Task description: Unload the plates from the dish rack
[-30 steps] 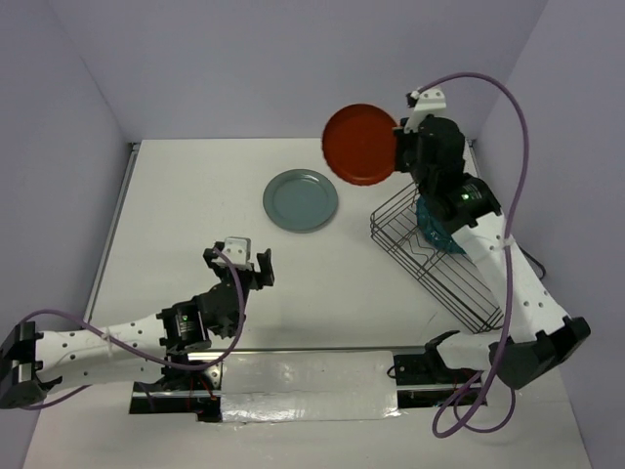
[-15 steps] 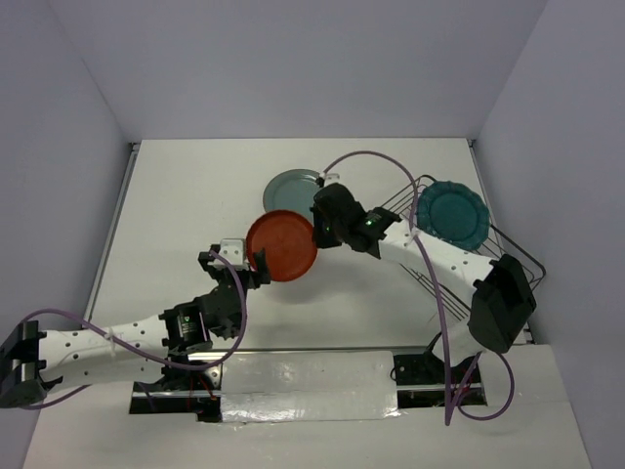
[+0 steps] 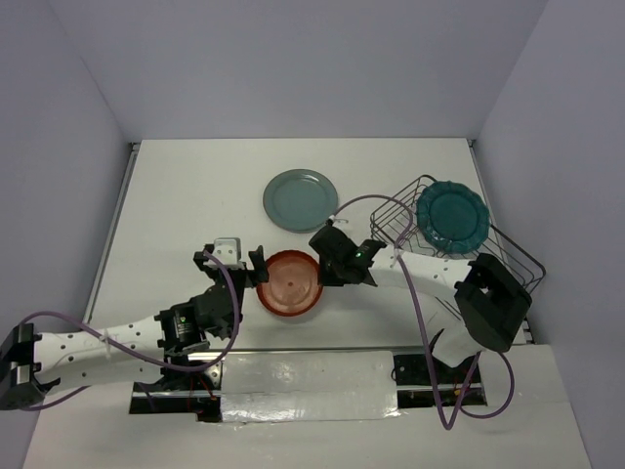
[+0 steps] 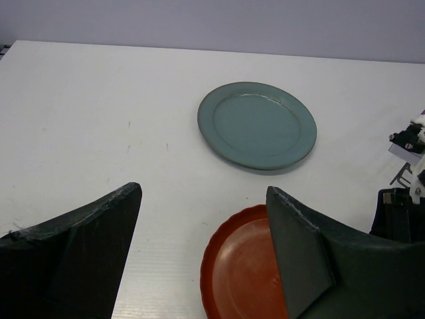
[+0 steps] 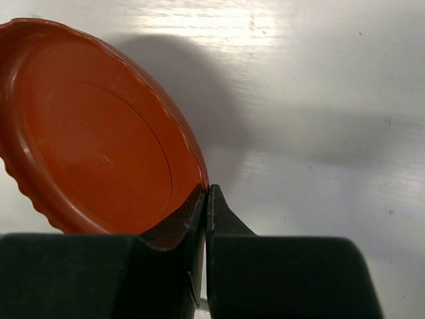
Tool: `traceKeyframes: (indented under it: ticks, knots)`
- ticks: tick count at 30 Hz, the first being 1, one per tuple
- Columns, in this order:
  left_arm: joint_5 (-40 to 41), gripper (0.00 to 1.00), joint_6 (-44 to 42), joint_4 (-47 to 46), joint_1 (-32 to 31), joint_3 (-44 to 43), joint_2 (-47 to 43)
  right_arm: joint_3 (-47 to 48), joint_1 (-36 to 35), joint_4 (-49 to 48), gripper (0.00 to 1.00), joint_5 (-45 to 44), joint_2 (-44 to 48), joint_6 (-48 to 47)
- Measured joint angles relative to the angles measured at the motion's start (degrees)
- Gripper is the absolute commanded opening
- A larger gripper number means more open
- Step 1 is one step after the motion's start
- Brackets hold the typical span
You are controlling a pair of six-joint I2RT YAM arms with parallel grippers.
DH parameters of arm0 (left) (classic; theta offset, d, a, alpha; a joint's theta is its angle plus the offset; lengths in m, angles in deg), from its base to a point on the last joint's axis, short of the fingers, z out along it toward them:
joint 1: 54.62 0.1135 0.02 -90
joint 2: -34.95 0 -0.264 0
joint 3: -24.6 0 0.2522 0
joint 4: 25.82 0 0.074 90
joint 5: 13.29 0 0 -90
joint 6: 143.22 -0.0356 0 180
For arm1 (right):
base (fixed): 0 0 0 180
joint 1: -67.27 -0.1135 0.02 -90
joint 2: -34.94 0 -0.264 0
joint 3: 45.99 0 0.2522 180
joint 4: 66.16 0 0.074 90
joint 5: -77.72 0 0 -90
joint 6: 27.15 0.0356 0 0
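Note:
My right gripper lowers slightly outward onto the bare tabletop short of the grey-green plate next and releases the red-orange plate's rim, since the red-orange plate (image 3: 290, 283) hangs tilted.
My right gripper (image 3: 325, 266) is shut on the rim of a red-orange plate (image 3: 290, 283), held low over the table; the pinch shows in the right wrist view (image 5: 206, 196), with the plate (image 5: 93, 126) tilted. My left gripper (image 3: 242, 262) is open and empty just left of that plate, which lies partly behind its right finger in the left wrist view (image 4: 246, 272). A pale grey-green plate (image 3: 300, 199) lies flat on the table farther back (image 4: 257, 124). A dark teal scalloped plate (image 3: 452, 216) stands in the dark wire dish rack (image 3: 508, 259) at the right.
A taped strip (image 3: 303, 381) runs along the near table edge between the arm bases. The right arm's purple cable (image 3: 366, 202) loops over the rack's left end. Grey walls close in the back and both sides.
My right arm swung the red-orange plate from high above the rack, left and down, to just above the table beside my left gripper. The left arm barely moved.

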Motion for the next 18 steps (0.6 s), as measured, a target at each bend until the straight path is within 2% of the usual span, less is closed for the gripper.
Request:
traceKeyframes:
  ticks: [7,14,18]
  knots:
    - [-0.3,0.89,0.1,0.4,0.0,0.0,2.1,-1.2,-0.6,-0.1,0.0,-6.6,-1.2,6.9]
    - [-0.2,0.9,1.3,1.4,0.0,0.0,3.0,-4.3,-0.5,-0.2,0.0,-11.4,-1.5,9.4]
    - [-0.1,0.9,1.3,1.2,0.0,0.0,2.4,-4.3,-0.5,-0.2,0.05,-13.1,-1.8,10.1]
